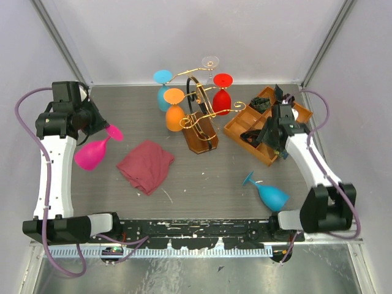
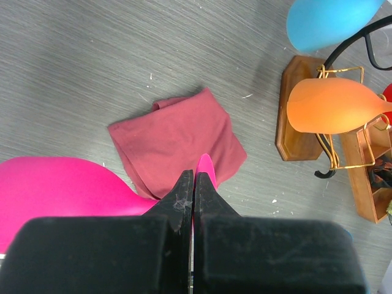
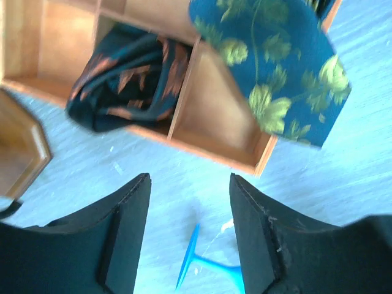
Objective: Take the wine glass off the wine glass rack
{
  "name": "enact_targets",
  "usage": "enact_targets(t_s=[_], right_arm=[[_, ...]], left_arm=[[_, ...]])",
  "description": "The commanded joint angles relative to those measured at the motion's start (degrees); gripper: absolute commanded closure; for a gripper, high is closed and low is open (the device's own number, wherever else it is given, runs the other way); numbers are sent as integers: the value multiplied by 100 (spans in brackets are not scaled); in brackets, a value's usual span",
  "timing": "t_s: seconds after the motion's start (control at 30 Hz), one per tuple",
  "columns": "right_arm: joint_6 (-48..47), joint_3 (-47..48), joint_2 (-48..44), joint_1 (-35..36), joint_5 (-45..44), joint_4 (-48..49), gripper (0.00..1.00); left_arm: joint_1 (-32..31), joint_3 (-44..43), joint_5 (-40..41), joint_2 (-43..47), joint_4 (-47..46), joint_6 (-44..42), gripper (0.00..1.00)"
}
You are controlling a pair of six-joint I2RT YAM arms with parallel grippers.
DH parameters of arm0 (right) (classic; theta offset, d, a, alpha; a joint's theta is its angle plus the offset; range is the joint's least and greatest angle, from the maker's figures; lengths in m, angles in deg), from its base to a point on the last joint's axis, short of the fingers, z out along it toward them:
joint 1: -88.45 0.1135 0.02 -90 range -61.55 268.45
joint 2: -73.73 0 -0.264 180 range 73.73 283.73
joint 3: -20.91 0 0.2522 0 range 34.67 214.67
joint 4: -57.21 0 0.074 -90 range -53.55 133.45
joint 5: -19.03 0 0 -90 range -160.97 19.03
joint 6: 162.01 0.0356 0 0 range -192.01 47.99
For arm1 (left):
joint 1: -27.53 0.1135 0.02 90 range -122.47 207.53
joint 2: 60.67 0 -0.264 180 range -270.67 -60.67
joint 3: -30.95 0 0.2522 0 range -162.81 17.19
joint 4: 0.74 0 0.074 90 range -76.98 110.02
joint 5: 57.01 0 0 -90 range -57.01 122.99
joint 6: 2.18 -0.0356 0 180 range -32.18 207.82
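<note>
The right gripper moves back from the tray and down to the foot rim of the blue wine glass [image 3: 188, 256] next, since that foot stands on edge.
The wine glass rack [image 1: 199, 116] stands mid-table on a brown wooden base [image 2: 294, 110], with curly gold wire arms. An orange glass [image 1: 174, 115], a blue one [image 1: 162, 92], a red one [image 1: 222, 92] and a clear one [image 1: 210, 62] hang on it. My left gripper [image 1: 104, 130] is well left of the rack. It is shut on the foot of a pink wine glass [image 1: 89, 155]. In the left wrist view the fingers [image 2: 193, 174] pinch the pink foot [image 2: 206, 166], with the bowl [image 2: 55, 190] at the left. My right gripper [image 3: 190, 184] is open and empty.
A maroon cloth [image 1: 146, 165] lies between the pink glass and the rack. A compartmented wooden tray [image 1: 242, 125] with folded cloths sits right of the rack, under my right gripper [image 1: 269, 131]. A blue wine glass [image 1: 269, 193] lies on its side near the right arm's base.
</note>
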Motion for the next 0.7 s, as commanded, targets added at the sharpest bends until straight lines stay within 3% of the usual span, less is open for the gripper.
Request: enact_targets(t_s=[0.0, 0.27, 0.43, 0.5, 0.57, 0.67], right_arm=[[650, -350, -1044, 597, 244, -700, 39], [2108, -1185, -1437, 2379, -286, -1216, 38], [2797, -1479, -1500, 3040, -733, -1508, 39], [2901, -1584, -1495, 3144, -682, -1480, 47], [2980, -1621, -1477, 3239, -715, -1419, 68], [2923, -1563, -1200, 3248, -891, -1447, 71]], left_arm=[[-2, 85, -145, 136, -162, 1, 100], [-53, 124, -262, 167, -151, 40, 100], [-196, 134, -122, 190, -141, -7, 100], [-224, 141, -133, 166, -155, -7, 100], [-238, 159, -159, 135, -173, 2, 100], [-241, 160, -190, 110, -174, 6, 100]])
